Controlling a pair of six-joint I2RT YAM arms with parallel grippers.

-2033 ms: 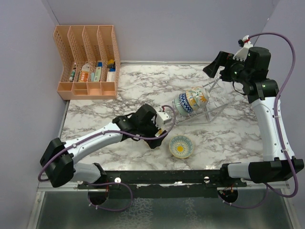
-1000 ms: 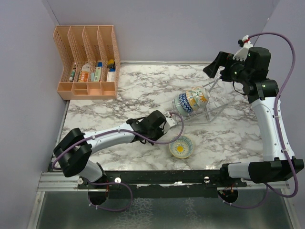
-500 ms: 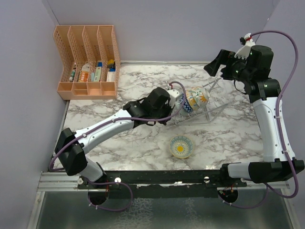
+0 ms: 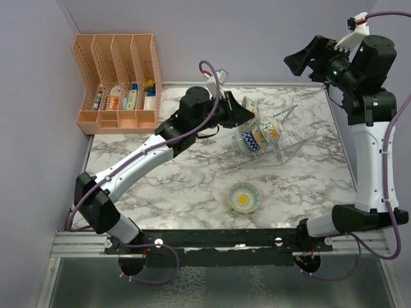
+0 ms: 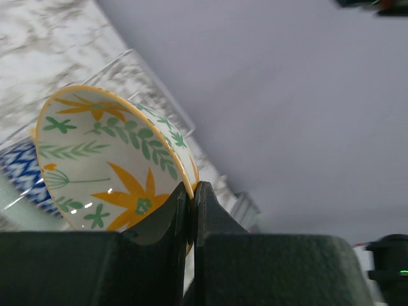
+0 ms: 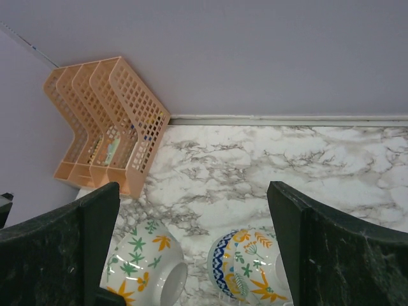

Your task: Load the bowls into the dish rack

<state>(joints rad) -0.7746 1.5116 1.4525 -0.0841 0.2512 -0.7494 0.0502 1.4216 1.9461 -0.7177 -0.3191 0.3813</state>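
Observation:
The rack's loose end (image 4: 288, 128) is empty, so my left gripper needs to move there next, past the racked bowls and to the right in the top view, then go down and release over it.
My left gripper (image 5: 191, 189) is shut on the rim of a white bowl (image 5: 108, 159) with orange flowers and green leaves. In the top view this held bowl (image 4: 249, 104) hangs tilted just above the left end of the clear wire dish rack (image 4: 289, 151), in my left gripper (image 4: 243, 113). Two patterned bowls (image 4: 257, 135) stand on edge in the rack, one with a blue zigzag band (image 5: 19, 175). A yellow-centred bowl (image 4: 244, 197) lies on the table in front. My right gripper (image 6: 191, 191) hovers open high above the rack (image 4: 307, 59), holding nothing.
An orange plastic file organizer (image 4: 119, 83) with small items stands at the back left of the marble table (image 4: 160, 186). Lilac walls close in the back and both sides. The right wrist view shows the held bowl (image 6: 137, 261) and the racked bowls (image 6: 248, 264) from above.
My left arm has swung from the table in front of the rack up and back, carrying the bowl above the rack's left end. The right arm has risen higher.

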